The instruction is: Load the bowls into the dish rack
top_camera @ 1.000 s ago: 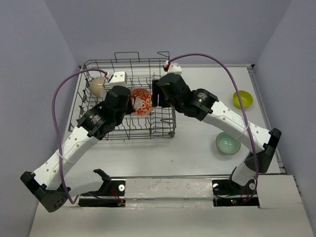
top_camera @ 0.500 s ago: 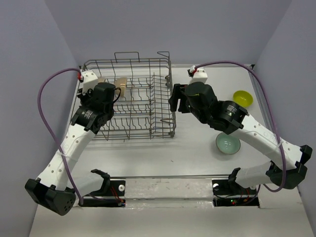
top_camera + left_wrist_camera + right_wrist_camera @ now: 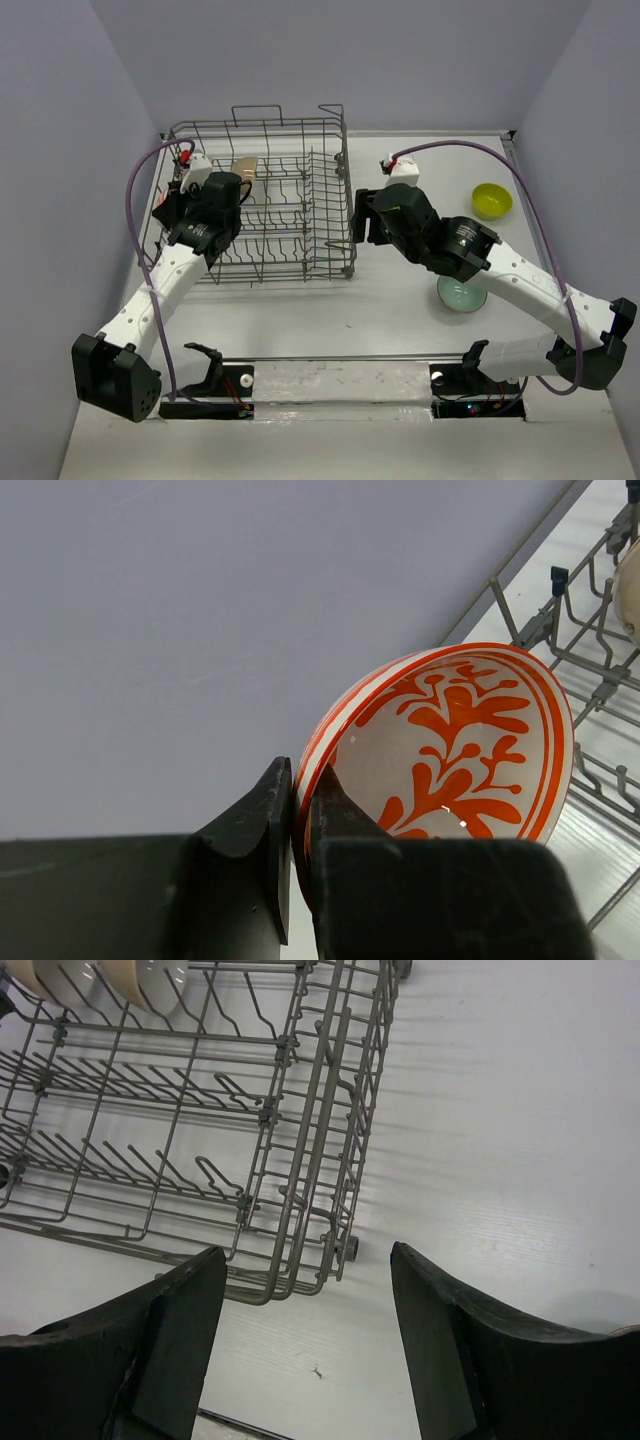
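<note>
I will next move my left gripper down and to its right in the top view, and let go of the patterned bowl among the bare rack wires standing there.
My left gripper [image 3: 297,780] is shut on the rim of the orange-red-and-white patterned bowl [image 3: 450,750] and holds it tilted on edge by the grey wire dish rack [image 3: 590,630]. In the top view this gripper [image 3: 205,200] is over the rack's [image 3: 290,215] left side and its wrist hides the bowl. A cream bowl [image 3: 245,165] stands in the rack's back row; two cream bowls [image 3: 150,980] show there in the right wrist view. My right gripper [image 3: 360,220] is open and empty [image 3: 308,1255], just right of the rack [image 3: 200,1110]. The yellow-green bowl [image 3: 491,200] and the celadon bowl [image 3: 462,293] sit on the table.
Grey walls close in the table on the left, back and right. The right arm's forearm [image 3: 500,265] crosses above the celadon bowl. The rack's loop handles [image 3: 257,110] stick up at its back rim.
My left gripper moved from the rack's middle to its left side with the patterned bowl, now hidden in the top view. My right gripper drew back from over the rack to its right.
</note>
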{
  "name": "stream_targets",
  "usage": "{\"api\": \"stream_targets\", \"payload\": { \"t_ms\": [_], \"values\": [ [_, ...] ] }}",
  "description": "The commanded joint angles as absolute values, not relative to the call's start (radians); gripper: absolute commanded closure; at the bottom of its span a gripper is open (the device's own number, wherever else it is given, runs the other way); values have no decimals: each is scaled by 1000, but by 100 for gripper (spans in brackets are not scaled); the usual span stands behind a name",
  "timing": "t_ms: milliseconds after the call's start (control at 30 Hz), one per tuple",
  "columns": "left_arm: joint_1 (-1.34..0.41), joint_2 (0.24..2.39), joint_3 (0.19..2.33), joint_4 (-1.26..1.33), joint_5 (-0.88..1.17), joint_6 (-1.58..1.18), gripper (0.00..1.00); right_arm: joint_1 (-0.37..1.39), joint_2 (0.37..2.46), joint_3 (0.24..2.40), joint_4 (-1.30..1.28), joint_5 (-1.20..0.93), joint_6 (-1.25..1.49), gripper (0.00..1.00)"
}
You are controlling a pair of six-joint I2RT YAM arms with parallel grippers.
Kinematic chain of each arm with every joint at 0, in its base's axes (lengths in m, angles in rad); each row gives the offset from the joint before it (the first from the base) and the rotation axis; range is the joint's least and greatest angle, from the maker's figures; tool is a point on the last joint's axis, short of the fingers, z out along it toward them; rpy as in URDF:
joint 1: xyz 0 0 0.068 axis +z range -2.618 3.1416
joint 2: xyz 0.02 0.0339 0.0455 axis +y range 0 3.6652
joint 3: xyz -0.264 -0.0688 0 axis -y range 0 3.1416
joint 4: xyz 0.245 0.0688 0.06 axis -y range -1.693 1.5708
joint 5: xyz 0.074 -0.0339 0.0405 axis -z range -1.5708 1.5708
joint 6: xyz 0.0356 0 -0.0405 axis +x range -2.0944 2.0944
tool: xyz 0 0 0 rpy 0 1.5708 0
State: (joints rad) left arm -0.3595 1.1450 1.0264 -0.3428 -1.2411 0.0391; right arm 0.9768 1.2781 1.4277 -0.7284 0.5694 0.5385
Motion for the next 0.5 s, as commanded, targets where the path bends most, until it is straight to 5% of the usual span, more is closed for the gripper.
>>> {"api": "stream_targets", "payload": {
  "t_ms": [0, 467],
  "values": [
    [-357, 1158, 1008, -164, -1351, 149, 100, 985, 1241, 1413, -686, 598, 537, 28],
    [-410, 1295, 989, -121, -1377, 212, 100, 985, 1230, 1367, -661, 598, 545, 27]
  ]
}}
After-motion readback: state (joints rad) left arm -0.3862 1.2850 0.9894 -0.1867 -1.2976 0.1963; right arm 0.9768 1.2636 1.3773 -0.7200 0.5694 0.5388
